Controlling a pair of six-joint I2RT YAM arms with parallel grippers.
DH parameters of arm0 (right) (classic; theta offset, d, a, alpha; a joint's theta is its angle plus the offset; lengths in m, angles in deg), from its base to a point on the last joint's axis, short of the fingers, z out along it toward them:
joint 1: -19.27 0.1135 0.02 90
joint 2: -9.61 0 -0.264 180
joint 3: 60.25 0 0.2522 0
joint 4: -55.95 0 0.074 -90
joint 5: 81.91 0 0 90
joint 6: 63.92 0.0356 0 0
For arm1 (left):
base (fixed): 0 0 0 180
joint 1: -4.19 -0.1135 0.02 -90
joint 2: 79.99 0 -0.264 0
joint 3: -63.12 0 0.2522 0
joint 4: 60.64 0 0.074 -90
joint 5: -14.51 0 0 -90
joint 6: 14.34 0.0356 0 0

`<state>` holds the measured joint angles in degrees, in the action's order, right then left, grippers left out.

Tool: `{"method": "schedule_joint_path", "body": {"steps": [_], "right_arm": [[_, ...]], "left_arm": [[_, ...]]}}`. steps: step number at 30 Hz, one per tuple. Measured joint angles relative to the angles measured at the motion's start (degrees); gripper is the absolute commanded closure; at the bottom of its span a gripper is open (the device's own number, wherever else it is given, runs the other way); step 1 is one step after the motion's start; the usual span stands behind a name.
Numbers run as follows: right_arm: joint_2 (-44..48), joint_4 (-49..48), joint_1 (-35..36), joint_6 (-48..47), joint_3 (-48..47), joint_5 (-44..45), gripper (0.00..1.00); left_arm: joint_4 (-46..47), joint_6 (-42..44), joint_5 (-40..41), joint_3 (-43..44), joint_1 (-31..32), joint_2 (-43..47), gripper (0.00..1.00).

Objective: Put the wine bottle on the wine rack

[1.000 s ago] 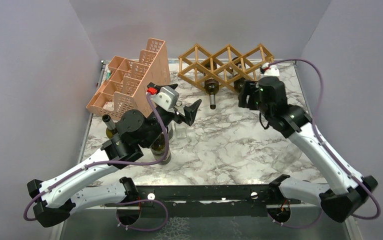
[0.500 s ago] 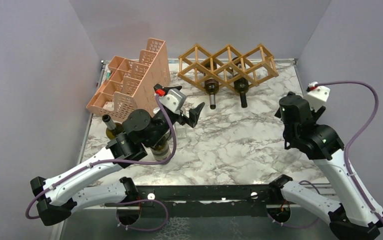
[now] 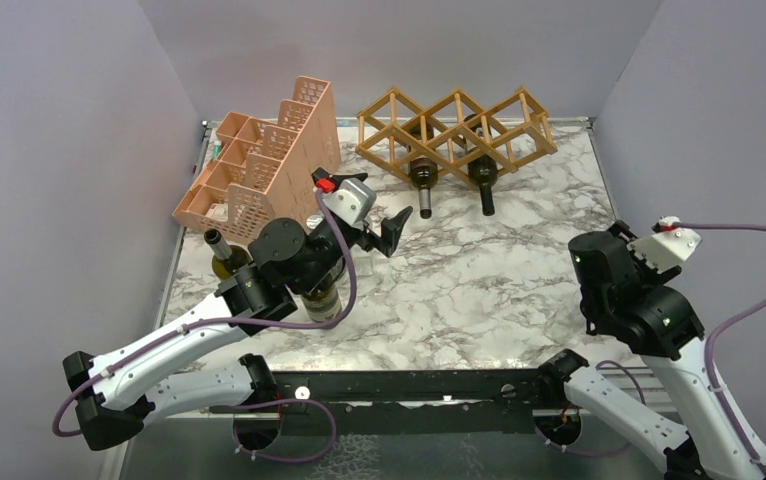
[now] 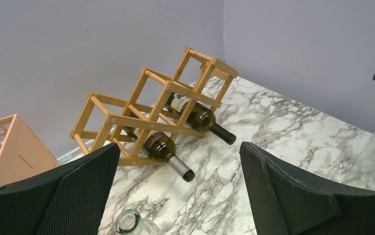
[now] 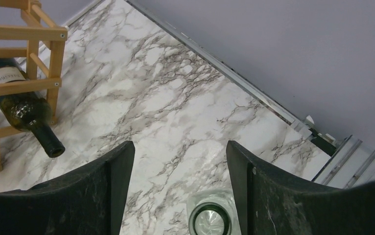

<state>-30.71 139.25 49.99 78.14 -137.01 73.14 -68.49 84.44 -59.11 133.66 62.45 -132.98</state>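
My right gripper will move down and over onto the neck of the clear-green wine bottle (image 5: 210, 219).
The golden-brown wooden wine rack (image 3: 454, 128) stands at the back of the table. Two dark green wine bottles lie in its lower openings, necks pointing forward: one on the left (image 3: 421, 178) and one on the right (image 3: 483, 176). Both also show in the left wrist view, the left bottle (image 4: 162, 149) and the right bottle (image 4: 200, 117). My left gripper (image 4: 179, 147) is open and empty, raised in front of the rack (image 4: 151, 110). My right gripper (image 5: 179, 147) is open and empty, above the near right of the table, far from the rack.
A pink perforated organizer (image 3: 264, 170) stands at the back left. Two dark bottles stand upright by my left arm, one beside the organizer (image 3: 219, 250) and one under the arm (image 3: 325, 298). A clear glass bottle mouth (image 4: 127, 223) sits below my left gripper, another (image 5: 210, 220) below my right.
My right arm has pulled back from the rack to the near right, leaving the right bottle lying in the rack. My left arm has shifted only slightly.
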Motion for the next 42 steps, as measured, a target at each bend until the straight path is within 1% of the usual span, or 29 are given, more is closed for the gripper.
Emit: {"method": "schedule_joint_path", "body": {"steps": [4,9,14,16,23,30,35,42], "right_arm": [[3.23,-0.76,0.0,0.61,3.39,0.57,0.3],[4.28,-2.23,0.0,1.77,7.63,0.72,0.32],[4.39,-2.64,0.0,4.37,10.49,0.72,0.4],[4.42,-2.69,0.0,5.38,11.26,0.72,0.45],[5.64,-3.32,0.0,7.13,13.18,1.03,0.7],[6.99,-5.79,-0.09,4.74,14.1,1.33,0.98],[7.5,-9.31,-0.09,0.04,14.25,-0.5,0.99],[7.28,-18.45,-0.09,-12.68,13.33,-8.46,0.99]], "left_arm": [[0.09,-0.39,-0.39,0.0,0.0,-0.31,0.01],[0.13,-0.98,-0.55,0.0,0.0,-0.59,0.01],[0.28,-1.2,-0.55,0.0,0.0,-0.61,0.01],[0.37,-1.25,-0.55,0.0,0.0,-0.61,0.01],[0.46,-1.49,-0.76,0.0,0.0,-1.36,0.01],[0.5,-1.9,-1.64,0.0,0.0,-2.12,0.01],[1.33,-2.34,-2.45,0.0,0.0,-2.54,0.01],[4.7,-3.89,-6.8,-0.7,0.0,-5.25,0.01]]}}
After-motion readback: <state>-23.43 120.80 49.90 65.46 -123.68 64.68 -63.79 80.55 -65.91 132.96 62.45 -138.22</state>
